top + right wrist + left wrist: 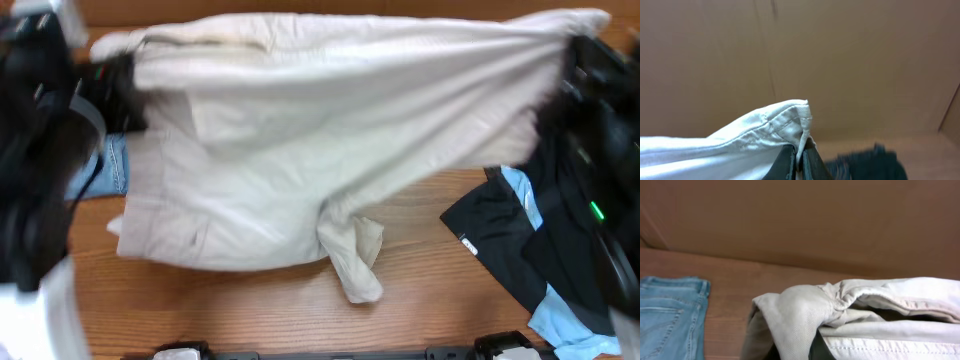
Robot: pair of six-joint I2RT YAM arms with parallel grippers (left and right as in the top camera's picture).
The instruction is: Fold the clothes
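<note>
I need to move my left gripper down and back toward my base next and let go of the shorts' corner on the near wood. That wood is bare for spreading.
The pale beige shorts [330,120] hang stretched across the upper table, held up at both top corners, with the lower part drooping onto the wood. My left gripper [112,75] is shut on the shorts' left corner; in the left wrist view the bunched cloth [805,315] covers the jaws. My right gripper [800,157] is shut on the right corner hem [802,117]; it shows at the overhead's right edge [578,55].
Light-blue jeans [100,170] lie at the left, also in the left wrist view [670,315]. A black and sky-blue garment [530,250] lies at the right. A brown wall [800,220] stands behind the wooden table [250,310].
</note>
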